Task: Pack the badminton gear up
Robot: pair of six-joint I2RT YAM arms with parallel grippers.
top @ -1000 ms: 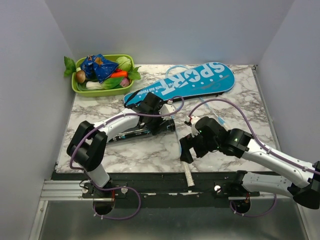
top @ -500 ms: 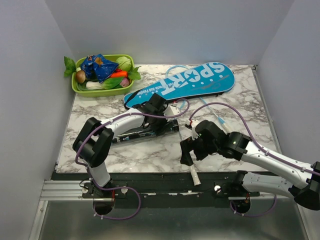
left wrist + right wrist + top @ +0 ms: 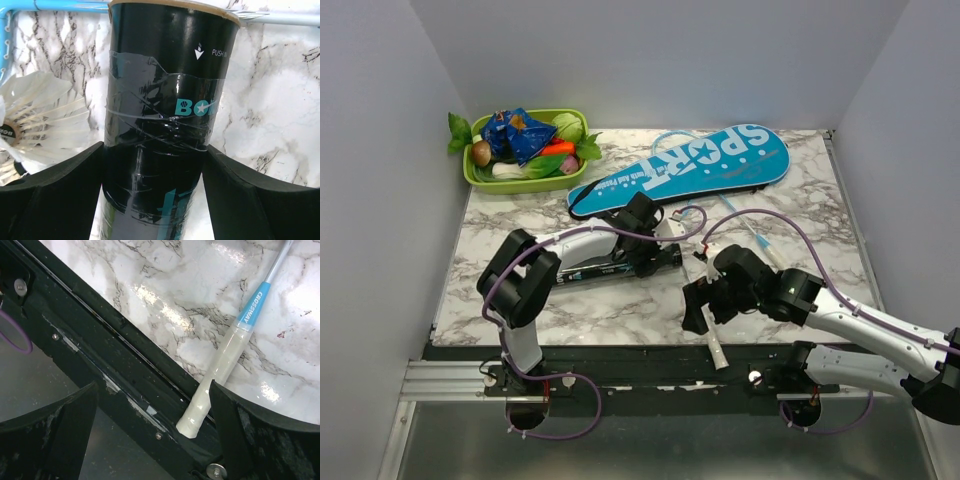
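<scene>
I should next raise my right gripper and turn it toward the dark tube's tan-rimmed end (image 3: 677,256) to close on the clear plastic lid there and pull it off, because my left gripper's hold leaves that end free.
The black tube (image 3: 600,268) (image 3: 160,100) lies on the marble table. My left gripper (image 3: 655,255) (image 3: 154,150) is shut on it near its right end, with both pads touching its sides. A white feather shuttlecock (image 3: 40,120) lies just behind the tube. A light-blue racket's white butt (image 3: 714,348) (image 3: 210,390) sticks out over the table's front edge. My right gripper (image 3: 695,305) (image 3: 154,387) hangs open over that edge, the butt close to its right finger. The blue "SPORT" cover (image 3: 690,165) lies at the back, with another racket shaft (image 3: 750,232) beside it.
A green tray (image 3: 480,178) of toy vegetables stands at the back left corner. The black front rail (image 3: 125,375) runs below the table's edge under my right gripper. White walls close in on both sides.
My left gripper has moved right, and the tube has shifted right with it. The racket's butt has slid right and slightly back, with my right gripper barely moving.
</scene>
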